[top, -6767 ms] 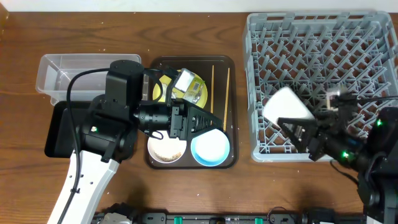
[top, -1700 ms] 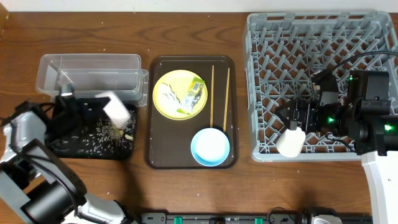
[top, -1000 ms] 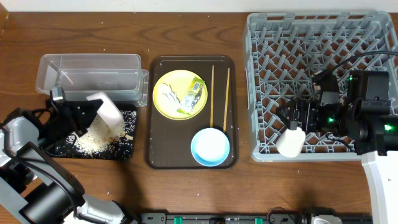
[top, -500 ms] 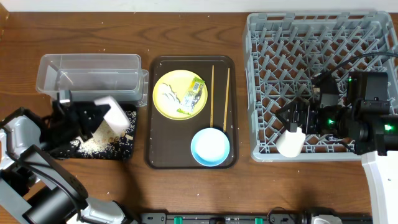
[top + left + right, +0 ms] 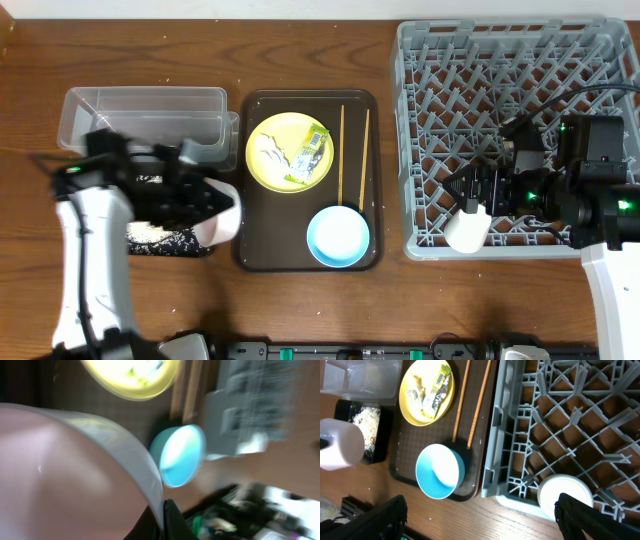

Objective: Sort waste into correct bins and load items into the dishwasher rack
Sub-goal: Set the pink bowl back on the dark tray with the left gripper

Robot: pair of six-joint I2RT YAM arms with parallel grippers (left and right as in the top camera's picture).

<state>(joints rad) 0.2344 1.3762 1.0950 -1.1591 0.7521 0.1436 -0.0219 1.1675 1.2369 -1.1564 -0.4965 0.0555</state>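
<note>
The brown serving tray's near corner is empty, so my left gripper will next move toward the blue bowl (image 5: pixel 338 236) and down, and it will level the white-pinkish bowl (image 5: pixel 224 216) there.
My left gripper (image 5: pixel 207 200) is shut on the rim of the white-pinkish bowl (image 5: pixel 224 216), held tilted between the black tray (image 5: pixel 170 243) and the brown serving tray (image 5: pixel 258 255). In the left wrist view the bowl (image 5: pixel 65 470) fills the lower left of the frame with its rim pinched between the jaws of the gripper (image 5: pixel 163 520). Rice grains (image 5: pixel 148 232) lie in the black tray. The yellow plate (image 5: pixel 275 150) carries the green-and-white wrapper (image 5: pixel 312 152). Two chopsticks (image 5: pixel 341 150) and the blue bowl (image 5: pixel 338 236) lie beside it. My right gripper (image 5: pixel 468 195) hangs open over the grey rack (image 5: pixel 520 60).
A white bowl (image 5: pixel 567 496) stands on edge in the rack's front-left corner, below the open right gripper (image 5: pixel 480 520). The clear tub (image 5: pixel 140 115) sits behind the black tray. A few grains lie on the wood by the black tray.
My left arm has swung the white-pinkish bowl from above the black tray rightward to the brown tray's left edge. The right arm has moved lower and opened its gripper.
</note>
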